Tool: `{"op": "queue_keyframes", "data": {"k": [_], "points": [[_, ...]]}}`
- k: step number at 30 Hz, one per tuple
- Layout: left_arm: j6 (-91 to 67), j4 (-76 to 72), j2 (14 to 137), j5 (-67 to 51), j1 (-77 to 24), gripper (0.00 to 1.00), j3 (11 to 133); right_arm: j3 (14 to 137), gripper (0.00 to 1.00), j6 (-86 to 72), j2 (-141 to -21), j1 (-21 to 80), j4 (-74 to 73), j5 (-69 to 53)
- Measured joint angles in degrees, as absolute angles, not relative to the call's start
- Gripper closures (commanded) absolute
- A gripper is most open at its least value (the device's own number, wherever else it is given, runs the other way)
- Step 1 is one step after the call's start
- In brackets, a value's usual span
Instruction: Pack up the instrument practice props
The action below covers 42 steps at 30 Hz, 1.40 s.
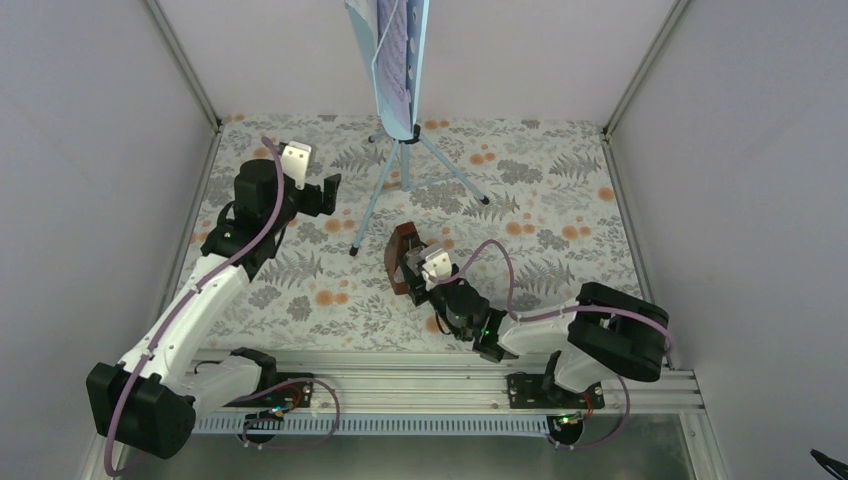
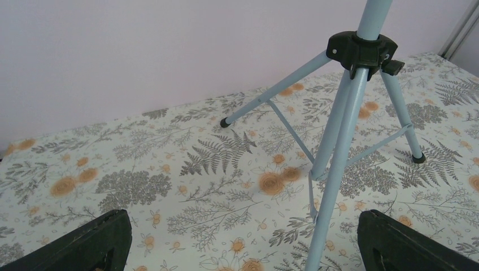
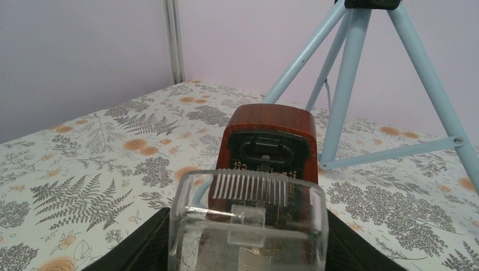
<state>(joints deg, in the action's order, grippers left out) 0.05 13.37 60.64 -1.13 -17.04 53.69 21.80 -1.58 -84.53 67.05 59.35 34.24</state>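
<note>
The robot's right gripper should next push toward the metronome and press the clear plastic cover onto its face (image 1: 409, 253) (image 3: 264, 179).
The pale-blue music stand (image 1: 405, 150) stands on its tripod at the back middle, with sheet-music pages (image 1: 393, 55) on its desk. My left gripper (image 1: 326, 194) is open and empty just left of the stand's near leg; in the left wrist view (image 2: 243, 248) that leg (image 2: 339, 164) runs between the spread fingers, nearer the right one. The reddish-brown metronome (image 1: 399, 262) stands in front of the stand. My right gripper (image 1: 428, 272) is shut on the metronome's clear plastic cover (image 3: 248, 226), right against the metronome's face (image 3: 270, 135).
The floral-print table cover (image 1: 560, 200) is enclosed by pale walls left, back and right with metal corner posts (image 1: 185, 65). The stand's legs (image 1: 455, 175) spread over the back middle. A metal rail (image 1: 440, 375) with the arm bases runs along the near edge.
</note>
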Motion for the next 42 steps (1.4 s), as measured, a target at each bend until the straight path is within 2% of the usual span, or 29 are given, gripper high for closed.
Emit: {"op": "queue_keyframes", "data": {"k": [17,36,39,42], "points": [[0.5,13.4,60.6,-1.1,-17.0,0.01,53.7,21.8,0.57,-1.6,-86.4,66.6,61.9,36.3],[0.5,13.4,60.6,-1.1,-17.0,0.01,53.7,24.1,0.54,-1.6,-88.5,64.7,61.1,32.8],[0.5,13.4,60.6,-1.1,-17.0,0.01,53.7,24.8,0.52,-1.9,-89.0,64.4,60.6,32.4],[0.5,13.4,60.6,-1.1,-17.0,0.01,53.7,25.3,0.44,-2.5,-89.3,64.0,60.2,32.1]]}}
